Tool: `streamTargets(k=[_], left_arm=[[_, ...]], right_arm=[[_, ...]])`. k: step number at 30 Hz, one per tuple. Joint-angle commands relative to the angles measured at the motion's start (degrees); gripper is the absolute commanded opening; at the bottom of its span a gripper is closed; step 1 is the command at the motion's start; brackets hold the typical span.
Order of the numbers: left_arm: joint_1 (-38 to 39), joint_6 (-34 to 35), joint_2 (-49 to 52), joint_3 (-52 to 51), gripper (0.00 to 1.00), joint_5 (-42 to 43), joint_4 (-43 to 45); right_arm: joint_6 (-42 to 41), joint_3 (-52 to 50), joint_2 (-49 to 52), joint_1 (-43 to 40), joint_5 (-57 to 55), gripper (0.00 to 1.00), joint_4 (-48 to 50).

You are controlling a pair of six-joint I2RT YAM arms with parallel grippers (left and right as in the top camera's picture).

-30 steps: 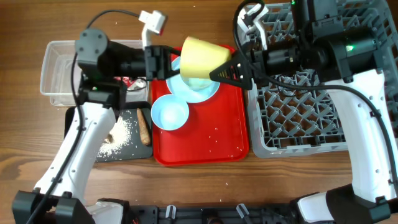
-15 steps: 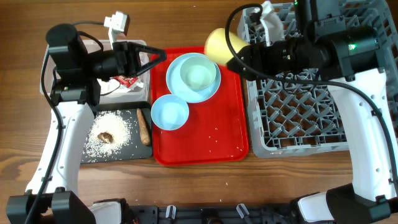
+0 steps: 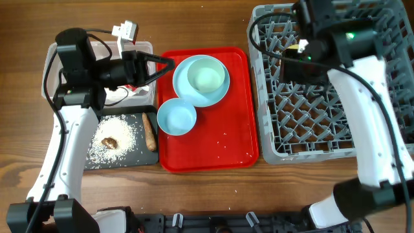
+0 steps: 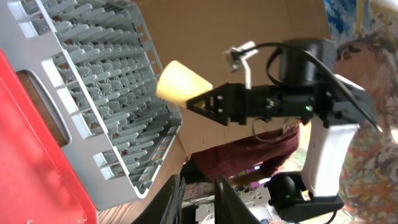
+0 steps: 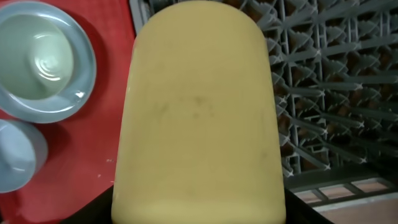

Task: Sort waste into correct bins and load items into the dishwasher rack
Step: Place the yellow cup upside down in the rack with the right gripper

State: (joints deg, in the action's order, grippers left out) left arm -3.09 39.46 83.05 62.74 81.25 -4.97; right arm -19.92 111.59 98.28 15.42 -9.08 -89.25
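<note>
The yellow cup still hangs above the rack's wires, so my right gripper should lower toward the pegs along the rack's edge by the red tray.
My right gripper (image 5: 199, 214) is shut on the small yellow cup (image 5: 199, 112), which fills the right wrist view. Overhead, that gripper (image 3: 299, 55) hangs over the back left part of the grey dishwasher rack (image 3: 310, 123), and only a sliver of the cup (image 3: 301, 45) shows. The left wrist view catches the cup (image 4: 179, 81) above the rack. My left gripper (image 3: 165, 65) points right at the red tray's left edge, its jaws slightly apart and empty. A pale green bowl (image 3: 206, 77) sits in the blue plate (image 3: 181, 81), with a smaller blue bowl (image 3: 176, 117) beside them.
The plate and bowls stand on a flat red tray (image 3: 226, 136). At the left, a clear tub (image 3: 55, 65) holds a red-and-white wrapper (image 3: 123, 96). In front of it, a black tray (image 3: 129, 155) holds white crumbs (image 3: 113, 139) and a brown stick (image 3: 149, 131).
My right arm has carried the yellow cup from above the red tray rightward to over the rack. My left arm has drawn back left toward the clear tub.
</note>
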Motion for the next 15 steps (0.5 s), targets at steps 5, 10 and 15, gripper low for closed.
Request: streamTargets(k=[5, 10, 15], left_arm=[[3.8, -3.1, 0.3, 0.2, 0.18, -4.3, -0.9], [5.1, -3.3, 0.3, 0.2, 0.18, -6.2, -1.3], [5.1, -3.3, 0.3, 0.2, 0.18, -6.2, -1.4]], right_arm=[[-1.1, 0.4, 7.1, -0.3, -1.5, 0.44, -2.0], [-1.1, -3.2, 8.3, -0.4, -1.5, 0.45, -0.2], [-1.1, -8.1, 8.3, -0.5, -1.4, 0.45, 2.8]])
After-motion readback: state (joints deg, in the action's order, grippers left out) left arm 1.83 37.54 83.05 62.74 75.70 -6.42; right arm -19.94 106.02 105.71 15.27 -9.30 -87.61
